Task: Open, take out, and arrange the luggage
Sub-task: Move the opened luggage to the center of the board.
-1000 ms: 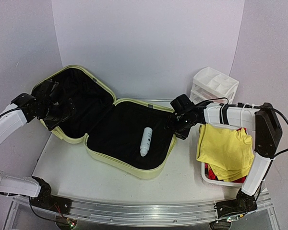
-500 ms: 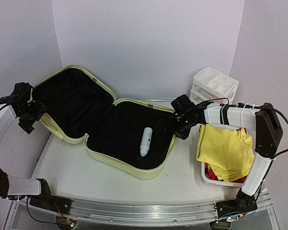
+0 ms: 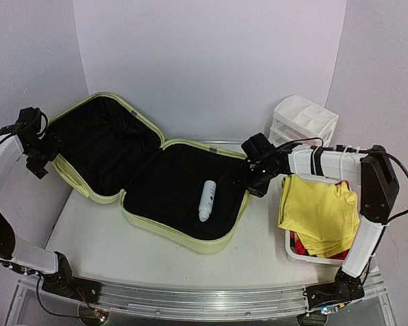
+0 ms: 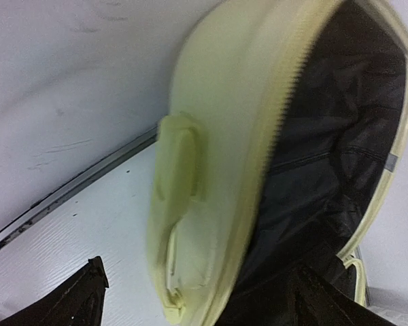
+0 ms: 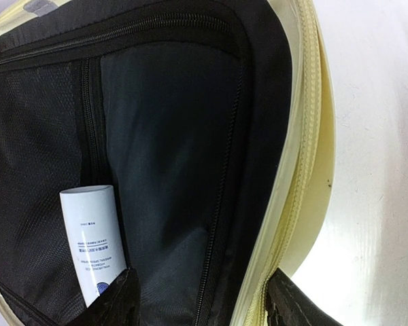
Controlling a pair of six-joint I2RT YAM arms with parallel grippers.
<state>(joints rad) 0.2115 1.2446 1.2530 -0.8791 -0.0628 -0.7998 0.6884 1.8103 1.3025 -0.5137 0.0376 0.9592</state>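
The zipper rim by the lid's far corner lies outward of my fingers, so next my left gripper needs to move outward past the luggage's moulded handle onto that part of the zipper rim.
The luggage, a pale yellow-green hard-shell suitcase, lies open in mid table. Its black-lined lid leans back at the left. A white bottle lies in the base. My left gripper hovers open at the lid's outer left edge. In the left wrist view the lid's shell and moulded handle lie between the spread fingers of that gripper. My right gripper is open astride the base's right rim. One finger is inside near the bottle and one is outside.
A white mesh basket at the right holds a folded yellow cloth over red items. A white drawer organizer stands behind it at the back right. Purple-white walls close in the table on three sides.
My left arm has swung left, from inside the open lid to beyond its outer left edge. The right gripper and the bottle have stayed put.
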